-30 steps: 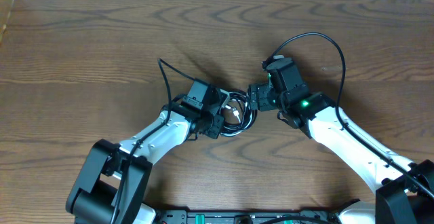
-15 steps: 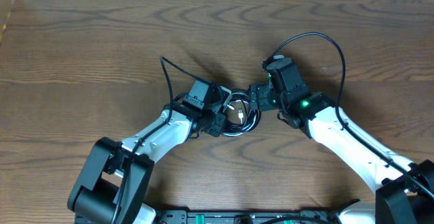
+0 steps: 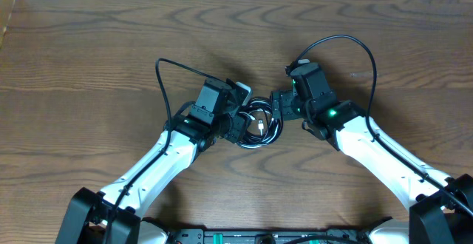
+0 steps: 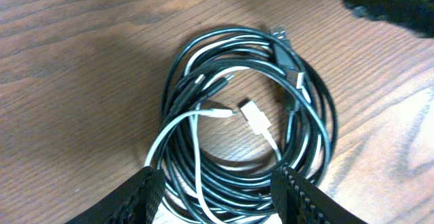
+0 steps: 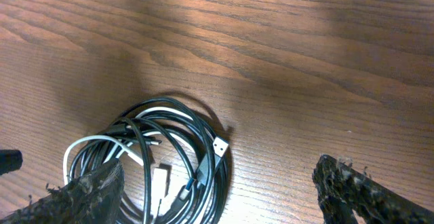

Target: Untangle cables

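Observation:
My left gripper is still above the coil and lowers next onto the side of the coil where the white cord's thin tip crosses the black cords.
The cables [image 3: 260,123] lie as one coiled bundle of black and white cords on the table between my two arms. In the left wrist view the cables [image 4: 244,122] show a white plug and a metal USB plug on top. My left gripper [image 4: 218,200] is open, its fingers straddling the near edge of the coil. In the right wrist view the cables [image 5: 159,163] lie at lower left. My right gripper [image 5: 217,197] is open, one finger over the coil's edge, the other on bare wood.
The wooden table [image 3: 89,59] stretches wide on all sides of the coil. Thick black arm cables loop above the left arm [image 3: 166,70] and right arm [image 3: 355,48]. A pale edge runs along the table's far side.
My left arm has shifted up and slightly left, and its gripper now sits over the coil's left edge. The coil has shifted a little. The right arm has not moved.

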